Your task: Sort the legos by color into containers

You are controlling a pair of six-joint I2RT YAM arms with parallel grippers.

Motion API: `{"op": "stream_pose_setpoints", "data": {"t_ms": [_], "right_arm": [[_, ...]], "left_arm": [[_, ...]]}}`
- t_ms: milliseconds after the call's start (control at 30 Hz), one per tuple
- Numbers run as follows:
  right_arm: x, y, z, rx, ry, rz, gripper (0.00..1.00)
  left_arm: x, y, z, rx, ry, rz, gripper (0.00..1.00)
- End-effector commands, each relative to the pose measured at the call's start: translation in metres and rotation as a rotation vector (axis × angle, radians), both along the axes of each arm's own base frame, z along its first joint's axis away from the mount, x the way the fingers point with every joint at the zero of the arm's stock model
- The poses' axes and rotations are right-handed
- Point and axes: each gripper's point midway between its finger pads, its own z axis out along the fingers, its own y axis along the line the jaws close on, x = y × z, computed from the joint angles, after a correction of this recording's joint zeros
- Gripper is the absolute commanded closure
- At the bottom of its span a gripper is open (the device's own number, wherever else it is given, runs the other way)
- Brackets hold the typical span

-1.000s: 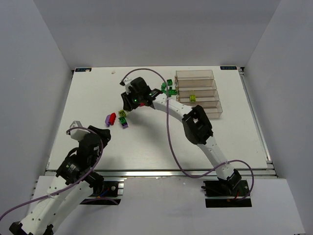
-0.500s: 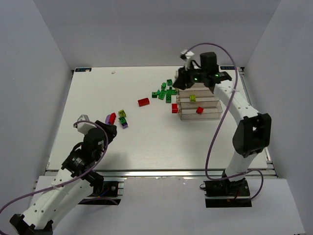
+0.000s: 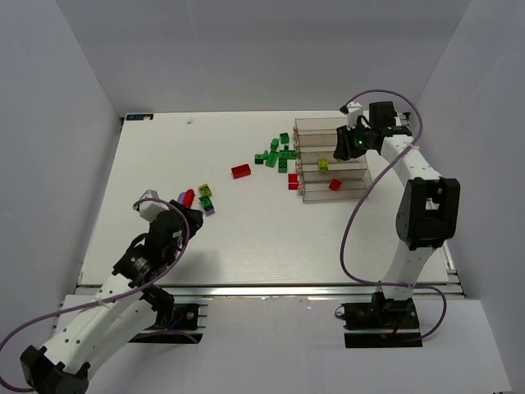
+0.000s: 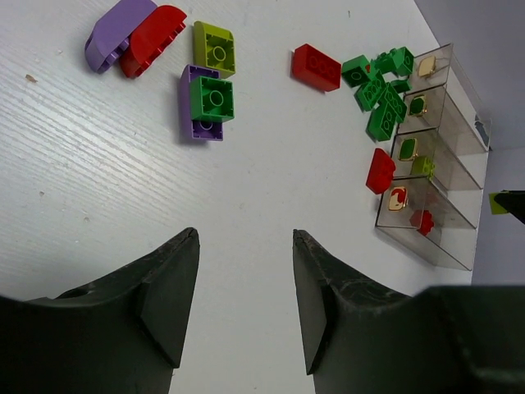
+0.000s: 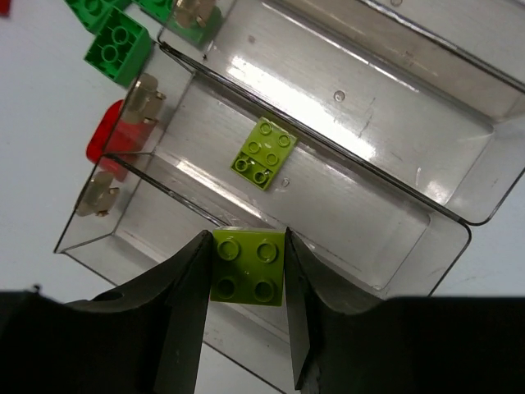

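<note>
My right gripper still has to come down over the bin with the other yellow-green lego (image 3: 333,164) (image 5: 299,190). It will then open there.
My right gripper (image 5: 246,240) is shut on a yellow-green lego (image 5: 248,269) above the clear containers (image 5: 394,205), over the right end of the block (image 3: 361,176). Another yellow-green lego (image 5: 264,153) lies in the bin below. A red lego (image 3: 335,185) lies in the nearest bin. My left gripper (image 4: 244,234) is open and empty above the table, just short of a cluster of purple (image 4: 115,33), red (image 4: 154,37), yellow-green (image 4: 215,48) and green (image 4: 213,98) legos.
A loose red brick (image 3: 240,171) lies mid-table. Several green bricks (image 3: 277,154) are bunched at the containers' left end, with a red one (image 3: 293,181) beside the near bins. White walls enclose the table on three sides.
My right arm has swung from the middle of the table across to the right end of the containers. My left arm has moved forward toward the left cluster, its jaws slightly wider.
</note>
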Motion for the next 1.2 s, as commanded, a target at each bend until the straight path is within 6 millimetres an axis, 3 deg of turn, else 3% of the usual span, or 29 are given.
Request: {"op": "stream_pose_setpoints", "data": {"t_ms": [0,100,333,400,500,567,667,733,833,900,933,967,1067,1100,1167], "right_arm": [[0.015,-0.005,-0.001,-0.042,-0.026,-0.012,0.96],[0.024,-0.009,-0.017,-0.057,-0.004,-0.033,0.88],[0.045,-0.012,-0.028,-0.073,-0.008,-0.034,0.71],[0.046,-0.011,-0.031,-0.075,-0.003,-0.029,0.61],[0.046,-0.012,-0.034,-0.078,0.0,-0.026,0.37],[0.045,-0.009,-0.034,-0.068,0.002,-0.017,0.34],[0.042,-0.008,-0.024,-0.033,0.003,-0.005,0.32],[0.037,-0.004,-0.004,0.008,-0.021,0.024,0.31],[0.006,0.018,0.035,0.093,-0.075,0.22,0.28],[-0.019,0.037,0.073,0.176,-0.174,0.359,0.3],[-0.029,0.043,0.082,0.208,-0.199,0.399,0.32],[-0.05,0.053,0.091,0.25,-0.215,0.452,0.35],[-0.082,0.068,0.099,0.291,-0.228,0.525,0.6],[-0.09,0.071,0.1,0.3,-0.223,0.54,0.73],[-0.109,0.078,0.1,0.318,-0.218,0.57,0.79]], "left_arm": [[0.003,-0.005,0.003,-0.02,-0.009,-0.011,0.41],[0.003,-0.004,0.0,-0.016,0.001,-0.009,0.4],[0.003,-0.002,0.003,-0.012,-0.002,0.0,0.39],[0.004,-0.003,0.003,-0.009,-0.001,0.001,0.36],[0.009,-0.005,0.006,0.003,-0.004,-0.004,0.32],[0.012,-0.005,0.009,0.028,-0.002,-0.005,0.3],[0.02,-0.007,0.015,0.086,0.015,-0.018,0.27],[0.03,-0.008,0.021,0.119,0.032,-0.018,0.25],[0.047,-0.006,0.026,0.173,0.071,-0.028,0.26],[0.059,-0.005,0.026,0.171,0.096,-0.049,0.29],[0.068,-0.006,0.017,0.205,0.131,-0.074,0.31],[0.077,-0.008,0.025,0.206,0.128,-0.088,0.37],[0.104,-0.007,0.015,0.242,0.206,-0.148,0.53],[0.112,-0.003,0.011,0.245,0.227,-0.151,0.57],[0.128,-0.004,0.0,0.252,0.281,-0.191,0.62]]}}
